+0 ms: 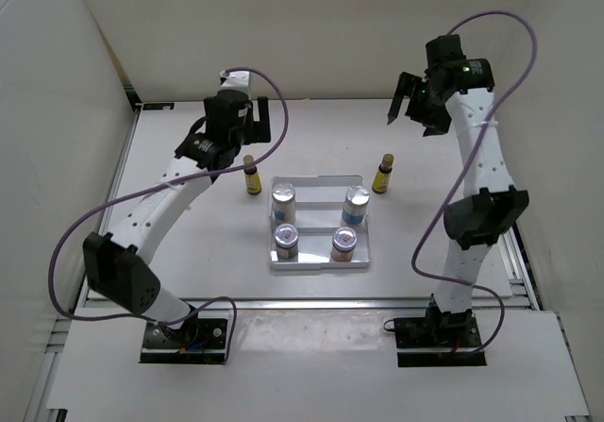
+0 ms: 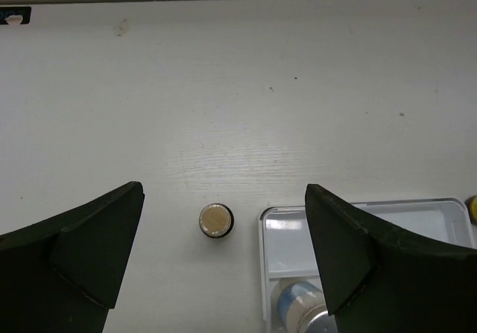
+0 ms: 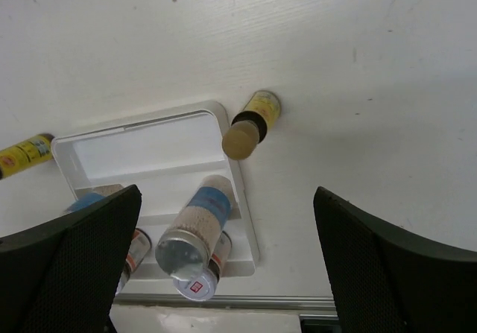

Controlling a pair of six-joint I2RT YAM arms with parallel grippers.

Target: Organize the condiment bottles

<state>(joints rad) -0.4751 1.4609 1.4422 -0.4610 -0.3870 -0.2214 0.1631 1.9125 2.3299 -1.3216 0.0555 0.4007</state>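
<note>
Next, my right gripper lowers and shifts to the left in the top view, onto the cap of the nearer yellow bottle, as that bottle stands outside the tray (image 1: 318, 186).
A white stepped tray (image 1: 318, 186) holds two blue-labelled jars (image 1: 283, 198) (image 1: 356, 203) on its middle step and two red-labelled jars (image 1: 286, 241) (image 1: 344, 244) on its front step. Its back step is bare. One slim yellow bottle (image 1: 251, 174) stands left of the tray, the other (image 1: 382, 173) right of it. My left gripper (image 1: 257, 120) hovers open above the left bottle, whose cap (image 2: 216, 220) shows between the fingers. My right gripper (image 1: 404, 97) is open and empty, high behind the right bottle (image 3: 252, 124).
White walls close the table at the back and both sides. A metal rail (image 1: 302, 301) runs along the table's front edge. The tray (image 3: 141, 150) and its jars show below the right gripper.
</note>
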